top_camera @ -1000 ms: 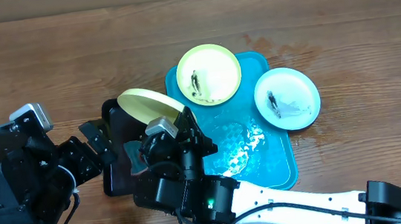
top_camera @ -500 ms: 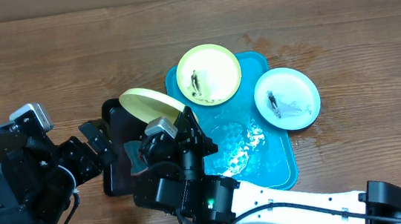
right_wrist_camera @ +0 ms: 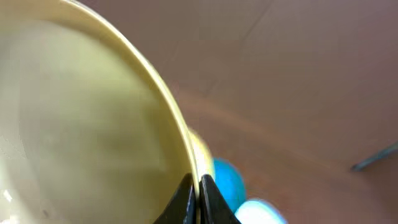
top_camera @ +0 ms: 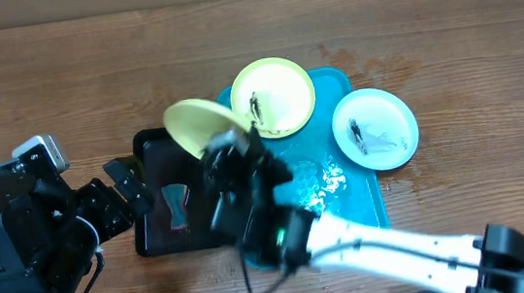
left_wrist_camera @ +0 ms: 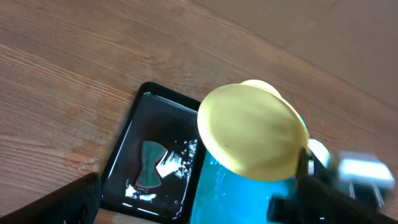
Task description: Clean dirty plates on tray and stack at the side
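I will next carry the plate with my right gripper across the turquoise tray, then down to the empty table beyond the light blue plate (top_camera: 374, 129).
My right gripper (right_wrist_camera: 194, 186) is shut on the rim of a pale yellow-green plate (top_camera: 199, 124). It holds the plate tilted in the air over the seam between the black tray and the turquoise tray (top_camera: 359, 216); the plate also shows in the left wrist view (left_wrist_camera: 252, 132). A second yellow-green plate (top_camera: 272, 97) with a dark smear lies at the turquoise tray's far end. A light blue plate (top_camera: 374, 129) with dark smears rests on its right rim. My left gripper (top_camera: 128, 185) is open and empty at the black tray's left side.
A smaller black tray (top_camera: 157, 231) lies left of the turquoise one, wet, with a dark scrubber (top_camera: 176, 205) in it; both also show in the left wrist view (left_wrist_camera: 144, 173). The turquoise tray's middle is wet. Bare wooden table lies all round.
My right arm has moved with the plate a little toward the far side and to the right. The scrubber in the black tray is now uncovered. The left arm has not moved.
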{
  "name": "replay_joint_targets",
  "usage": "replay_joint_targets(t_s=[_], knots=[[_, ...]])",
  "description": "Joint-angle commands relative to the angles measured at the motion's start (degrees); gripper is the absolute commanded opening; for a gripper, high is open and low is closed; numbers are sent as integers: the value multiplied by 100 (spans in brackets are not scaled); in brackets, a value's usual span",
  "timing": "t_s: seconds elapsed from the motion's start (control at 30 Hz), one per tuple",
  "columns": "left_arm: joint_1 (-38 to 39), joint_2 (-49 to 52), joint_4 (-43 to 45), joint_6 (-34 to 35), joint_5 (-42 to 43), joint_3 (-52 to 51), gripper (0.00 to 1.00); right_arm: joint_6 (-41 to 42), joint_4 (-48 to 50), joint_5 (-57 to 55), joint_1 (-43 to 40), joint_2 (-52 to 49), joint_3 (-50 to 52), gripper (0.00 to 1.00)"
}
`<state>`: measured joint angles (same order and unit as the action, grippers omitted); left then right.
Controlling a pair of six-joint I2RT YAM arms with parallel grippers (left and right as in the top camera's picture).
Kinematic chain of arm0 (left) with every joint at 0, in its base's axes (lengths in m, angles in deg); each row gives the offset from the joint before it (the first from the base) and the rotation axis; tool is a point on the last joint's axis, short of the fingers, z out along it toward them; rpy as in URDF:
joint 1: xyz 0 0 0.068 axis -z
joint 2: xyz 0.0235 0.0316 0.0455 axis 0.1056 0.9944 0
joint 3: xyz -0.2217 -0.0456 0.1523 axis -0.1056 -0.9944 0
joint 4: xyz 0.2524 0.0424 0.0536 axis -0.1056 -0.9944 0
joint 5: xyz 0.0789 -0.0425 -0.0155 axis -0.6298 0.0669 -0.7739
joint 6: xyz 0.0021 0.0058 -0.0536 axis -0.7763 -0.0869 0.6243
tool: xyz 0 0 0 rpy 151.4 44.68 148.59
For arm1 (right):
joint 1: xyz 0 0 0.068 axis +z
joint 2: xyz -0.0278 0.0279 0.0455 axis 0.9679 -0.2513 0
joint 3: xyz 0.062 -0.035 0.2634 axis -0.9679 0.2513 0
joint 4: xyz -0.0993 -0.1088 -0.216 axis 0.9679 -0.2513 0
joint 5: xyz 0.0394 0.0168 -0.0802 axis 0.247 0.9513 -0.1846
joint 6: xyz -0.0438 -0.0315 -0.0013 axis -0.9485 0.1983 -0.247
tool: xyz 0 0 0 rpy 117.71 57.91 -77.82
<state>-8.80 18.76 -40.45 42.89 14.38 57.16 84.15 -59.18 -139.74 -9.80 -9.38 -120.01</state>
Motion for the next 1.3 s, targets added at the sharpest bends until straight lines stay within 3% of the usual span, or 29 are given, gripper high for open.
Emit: replay_joint_targets(t_s=[0.0, 0.13, 0.3, 0.53, 0.73, 0.87, 1.1, 1.13, 1.2, 1.27], knots=[[-24, -7, 4, -52, -66, 70, 100, 1419, -564, 3550, -1016, 170, -164, 4], [-24, -7, 4, -52, -63, 70, 100, 1508, -1224, 6428, -2317, 448, -420, 4], [-24, -7, 2, -52, -63, 70, 100, 1508, -1987, 8397, -4312, 946, -697, 4], [-24, -7, 4, -52, -66, 70, 100, 1554, -3171, 8115, -7799, 1003, -632, 4], [-24, -7, 4, -52, -63, 70, 100, 1550, -3571, 7436, -9892, 483, -186, 4], [-24, -7, 4, -52, -66, 70, 100, 1554, -3206, 7462, -10513, 223, 468, 4], [-24, -7, 4, -52, -66, 70, 100, 1698, -2291, 7442, -10535, 142, 1471, 4], [-24, -7, 4, -52, -66, 70, 100, 1694, -2308, 7455, -10535, 142, 1471, 7], [-24, -7, 4, -52, -63, 70, 100, 1408, -2391, 7818, -10480, 170, 1405, 36], [-24, -7, 2, -52, -66, 70, 100, 1346, -2588, 7947, -10358, 289, 1305, 45]])
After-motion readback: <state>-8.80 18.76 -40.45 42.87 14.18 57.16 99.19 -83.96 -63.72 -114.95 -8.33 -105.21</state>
